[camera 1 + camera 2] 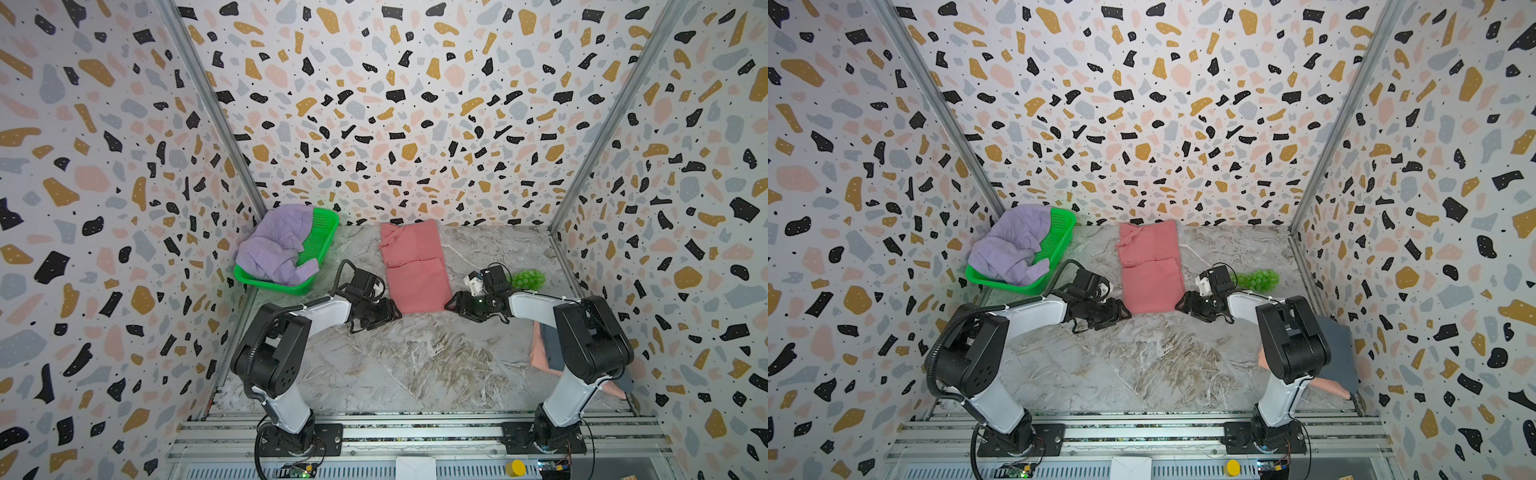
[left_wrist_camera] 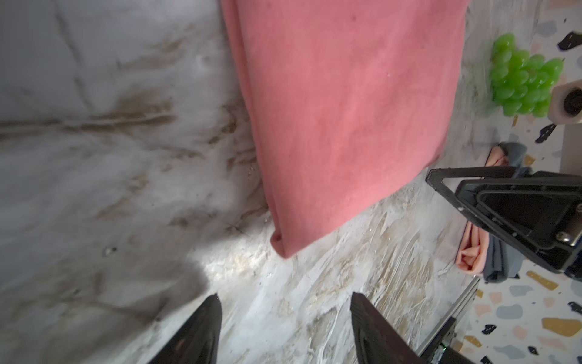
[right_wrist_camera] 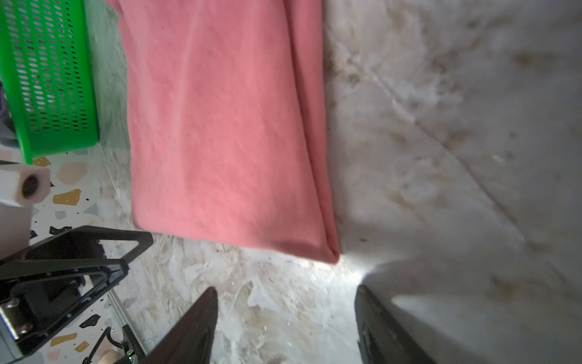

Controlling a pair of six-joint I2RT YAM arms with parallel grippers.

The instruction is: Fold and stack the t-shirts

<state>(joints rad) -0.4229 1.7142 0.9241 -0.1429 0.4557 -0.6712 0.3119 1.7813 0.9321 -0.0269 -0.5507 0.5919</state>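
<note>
The robot's right gripper will next ease its open fingers outward and toward the left gripper around the red t-shirt's near corner, which lies just outward of those fingers.
The coral-red t-shirt lies folded into a long strip at the middle back of the table. My left gripper is open just off its near left corner and holds nothing. At the near right corner my right gripper is also open and empty. Both wrist views show the folded red cloth just ahead of the fingertips. The lilac t-shirt lies crumpled in the basket. Folded slate-grey and pale peach t-shirts lie beside the right arm.
The green mesh basket stands at the back left against the wall. A cluster of green grapes lies right of the red shirt, behind the right wrist. Patterned walls close in three sides.
</note>
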